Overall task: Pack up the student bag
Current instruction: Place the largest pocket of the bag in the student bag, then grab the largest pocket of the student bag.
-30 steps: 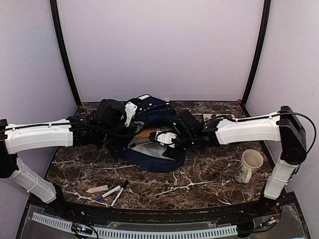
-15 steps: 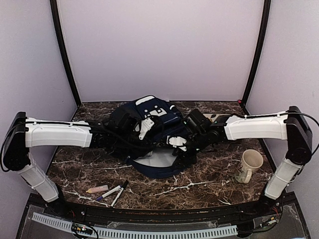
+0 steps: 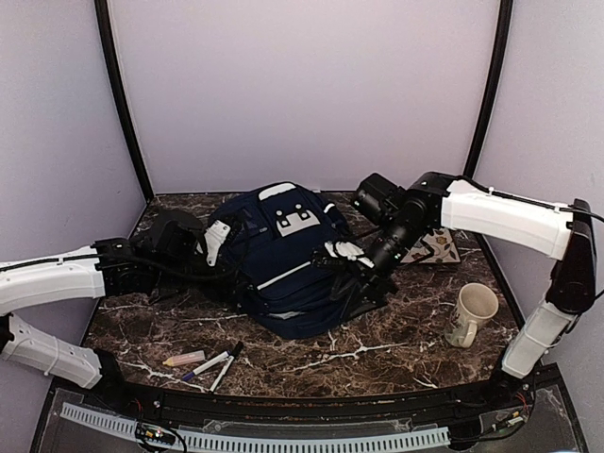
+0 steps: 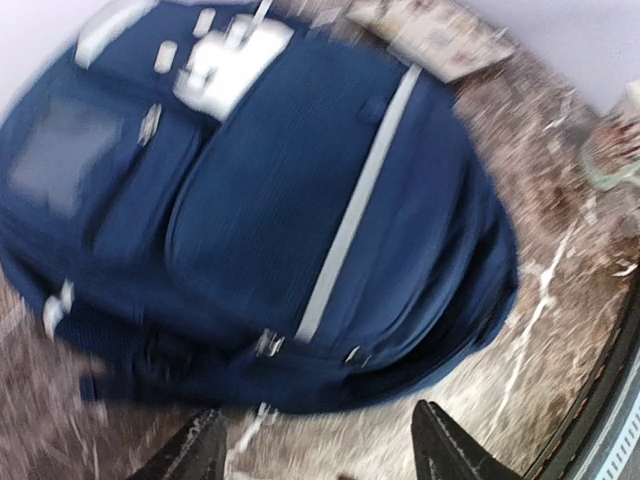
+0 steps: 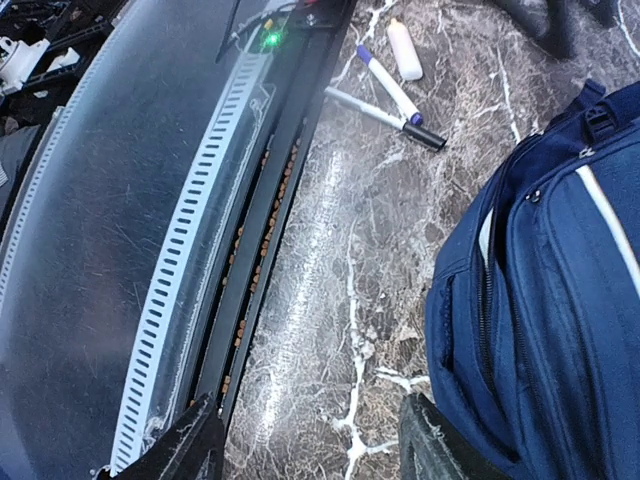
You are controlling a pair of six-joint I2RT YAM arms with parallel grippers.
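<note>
The silver zipper pull on the bag's rim lies below, so next my left gripper needs to lower its open fingers around the pull where it juts over bare marble.
The student bag, navy with a white stripe and white patches, lies front side up in the middle of the table. My left gripper hovers at its left edge; the left wrist view shows the bag blurred ahead of that open gripper, with nothing between the fingers. My right gripper hangs over the bag's right side. In the right wrist view that gripper is open above bare marble, the bag just to its right.
A cream mug stands at the right front. Two markers and a pale tube lie near the front left edge, the markers also showing in the right wrist view. A flat printed card lies behind the right arm.
The left gripper has opened and drawn back to the left. The bag, open a second ago, now lies closed and flat. The right arm has risen and swung back to the right.
</note>
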